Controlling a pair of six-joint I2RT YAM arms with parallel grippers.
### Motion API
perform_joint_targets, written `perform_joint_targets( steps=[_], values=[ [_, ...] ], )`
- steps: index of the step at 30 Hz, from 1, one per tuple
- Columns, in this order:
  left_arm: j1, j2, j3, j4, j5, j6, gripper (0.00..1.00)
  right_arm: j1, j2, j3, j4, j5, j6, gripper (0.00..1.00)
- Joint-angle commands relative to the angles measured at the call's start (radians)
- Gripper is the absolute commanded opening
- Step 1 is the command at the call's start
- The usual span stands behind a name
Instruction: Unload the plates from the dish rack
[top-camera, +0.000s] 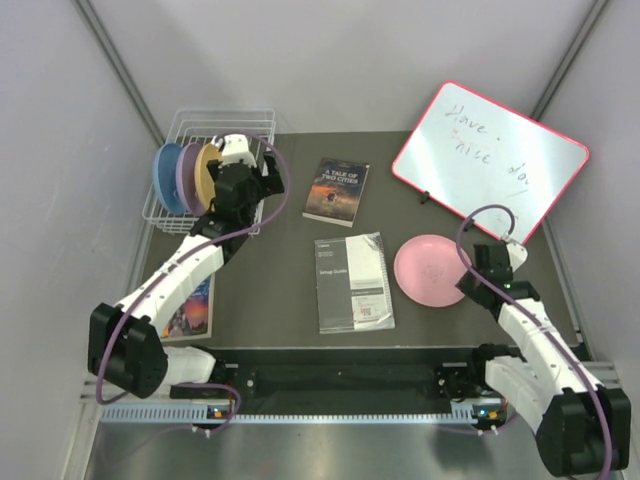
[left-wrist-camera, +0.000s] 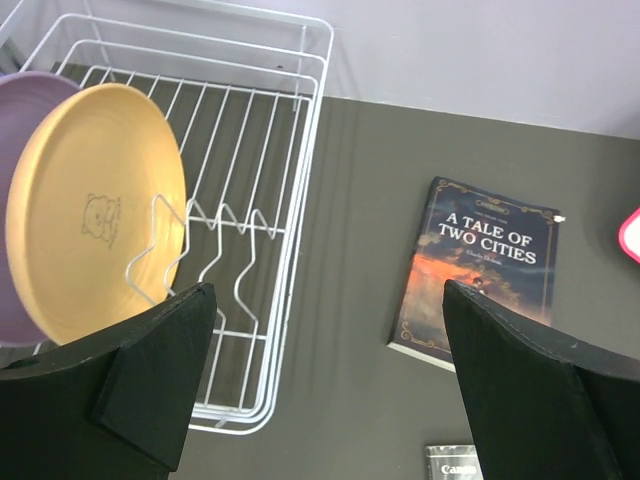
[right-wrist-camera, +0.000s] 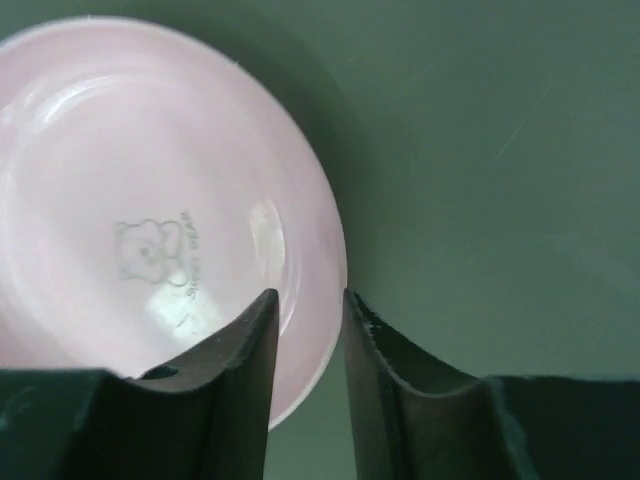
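Note:
Next, my left gripper goes sideways and down astride the orange-tan plate's upper rim (top-camera: 199, 178) (left-wrist-camera: 20, 220). This plate stands below the gripper, to its left in the top view.
The white wire dish rack (top-camera: 262, 125) stands at the table's far left and holds three upright plates: blue (top-camera: 161, 178), lavender (top-camera: 184, 176) and orange-tan (top-camera: 206, 172). My left gripper (top-camera: 243, 176) hovers wide open and empty over the rack's right side. In the left wrist view the gripper (left-wrist-camera: 327, 300) has the orange-tan plate (left-wrist-camera: 85, 210) to its left, the lavender plate (left-wrist-camera: 25, 95) behind that, and the rack (left-wrist-camera: 300, 170) below. The pink plate (top-camera: 428, 270) lies flat on the table. My right gripper (top-camera: 480, 277) (right-wrist-camera: 310, 295) is astride its right rim (right-wrist-camera: 140, 190), jaws close together.
A red-framed whiteboard (top-camera: 490, 160) leans at the far right. A dark book (top-camera: 337, 190) (left-wrist-camera: 480, 270) lies at the middle back and a grey manual (top-camera: 352, 282) in the centre. Another book (top-camera: 192, 310) lies at the left under my left arm.

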Motion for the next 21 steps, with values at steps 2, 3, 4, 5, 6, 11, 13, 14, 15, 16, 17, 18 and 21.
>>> perform_joint_targets(
  steps=[2,3,4,5,6,11,13,14,15,16,17,18,21],
  values=[
    [0.021,-0.012,-0.019,0.004,-0.017,-0.014,0.99,-0.011,0.055,0.055,-0.012,0.044,0.007,0.45],
    [0.031,-0.012,-0.019,0.005,-0.028,-0.017,0.99,-0.011,0.055,0.067,-0.027,0.051,0.007,0.48],
    [0.042,-0.009,-0.019,0.007,-0.023,-0.020,0.99,-0.011,0.052,0.076,-0.044,0.062,0.010,0.51],
    [0.053,-0.006,-0.007,0.004,-0.014,-0.022,0.99,-0.010,0.031,0.087,-0.058,0.100,0.009,0.59],
    [0.060,-0.001,0.005,0.001,-0.014,0.004,0.99,-0.008,0.015,0.105,-0.076,0.128,0.007,0.61],
    [0.100,0.073,0.117,-0.024,-0.112,0.075,0.96,-0.007,-0.020,0.232,-0.047,0.251,-0.083,0.65],
    [0.128,0.099,0.125,0.004,-0.144,0.099,0.94,-0.007,-0.005,0.297,0.009,0.249,-0.125,0.66],
    [0.140,0.112,0.125,0.025,-0.155,0.110,0.93,-0.007,0.012,0.328,0.029,0.233,-0.142,0.66],
    [0.146,0.138,0.126,0.030,-0.161,0.131,0.93,-0.007,0.023,0.340,0.051,0.226,-0.165,0.66],
    [0.151,0.151,0.131,0.033,-0.175,0.138,0.93,-0.007,0.036,0.352,0.074,0.223,-0.169,0.66],
    [0.156,0.162,0.126,0.065,-0.196,0.148,0.94,-0.007,0.062,0.371,0.086,0.217,-0.175,0.66],
    [0.166,0.181,0.125,0.077,-0.209,0.165,0.94,-0.007,0.075,0.375,0.098,0.213,-0.183,0.66],
    [0.191,0.208,0.128,0.140,-0.258,0.200,0.95,-0.007,0.112,0.377,0.140,0.180,-0.185,0.66]
  ],
)
